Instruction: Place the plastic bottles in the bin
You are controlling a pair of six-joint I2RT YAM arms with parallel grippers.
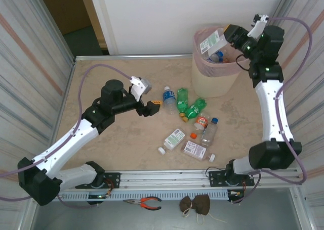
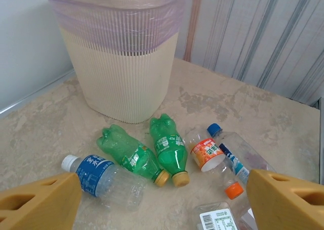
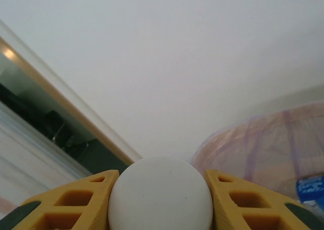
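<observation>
I should lower the flat white-labelled bottle with my right gripper into the bin's opening (image 1: 230, 52) (image 3: 271, 154) below it, toward the bottles already inside, and release the bottle's cap.
The bin (image 1: 212, 81) stands at the table's far right, cream with a pink liner. Above its rim, my right gripper (image 1: 226, 37) is shut on a flat white-labelled bottle (image 1: 212, 42); the wrist view has its white cap (image 3: 159, 194) clamped between the yellow fingers (image 3: 71, 204). More bottles lie inside the bin (image 1: 218, 57). My left gripper (image 1: 152, 107) hangs open just left of a blue-labelled bottle (image 1: 169, 99). Two green bottles (image 2: 169, 149), an orange-labelled one (image 2: 207, 153) and a blue-capped clear one (image 2: 240, 154) lie ahead of its fingers (image 2: 40, 202), before the bin (image 2: 121, 63).
Two flat white-labelled bottles (image 1: 173, 139) (image 1: 196, 150) lie nearer the front rail. Pliers (image 1: 143, 203) and a brown bundle (image 1: 196, 203) rest on the ledge below the table. Corrugated walls close in on both sides.
</observation>
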